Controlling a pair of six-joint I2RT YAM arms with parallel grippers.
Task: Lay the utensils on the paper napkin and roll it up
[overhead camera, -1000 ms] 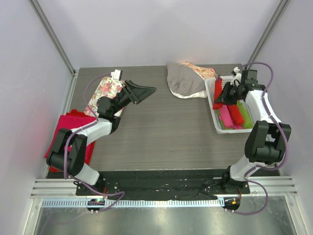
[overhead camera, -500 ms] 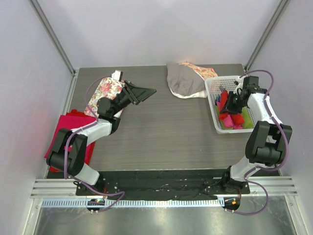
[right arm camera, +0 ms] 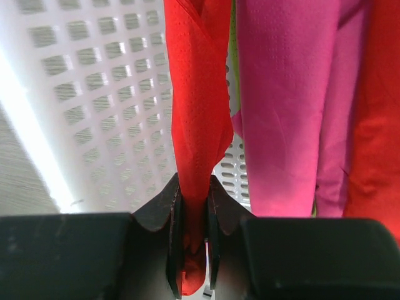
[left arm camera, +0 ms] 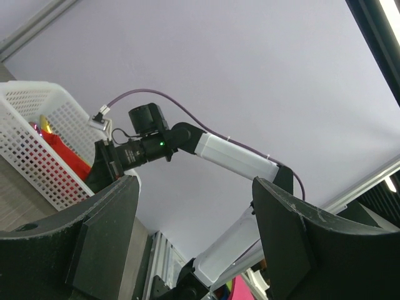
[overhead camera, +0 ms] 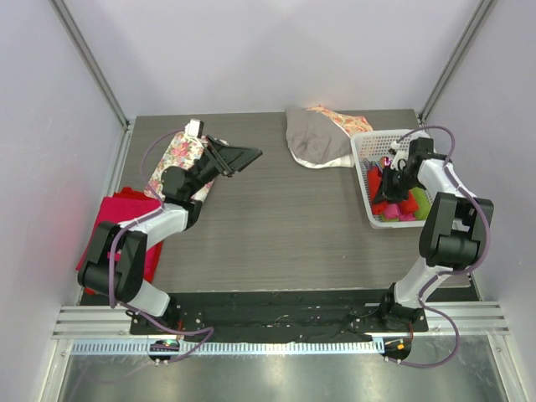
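Observation:
The right gripper brings the red roll's end down along the basket's holed side next and opens, since empty basket shows beside the pink roll.
My right gripper (overhead camera: 388, 177) is down inside the white basket (overhead camera: 362, 142). In the right wrist view it (right arm camera: 194, 250) is shut on a bright red paper napkin roll (right arm camera: 197, 119) that hangs from the fingers, still above the basket floor. The roll shows in the top view (overhead camera: 379, 201) beside the other rolls. My left gripper (overhead camera: 241, 156) is open and empty, raised above the table's left side and pointing right; its wrist view (left arm camera: 194, 187) looks across at the right arm (left arm camera: 219, 150) and the basket (left arm camera: 34, 150). No utensils show clearly.
The basket also holds a pink roll (right arm camera: 281, 106), another red roll (right arm camera: 378, 106) and a green roll (overhead camera: 421, 199). A grey cloth heap (overhead camera: 314, 138) lies at the back. A floral cloth (overhead camera: 180, 155) and a magenta-red cloth stack (overhead camera: 117, 219) lie at the left.
My right gripper has carried the red roll from above the basket's left rim down into the basket. My left gripper has shifted slightly back and left.

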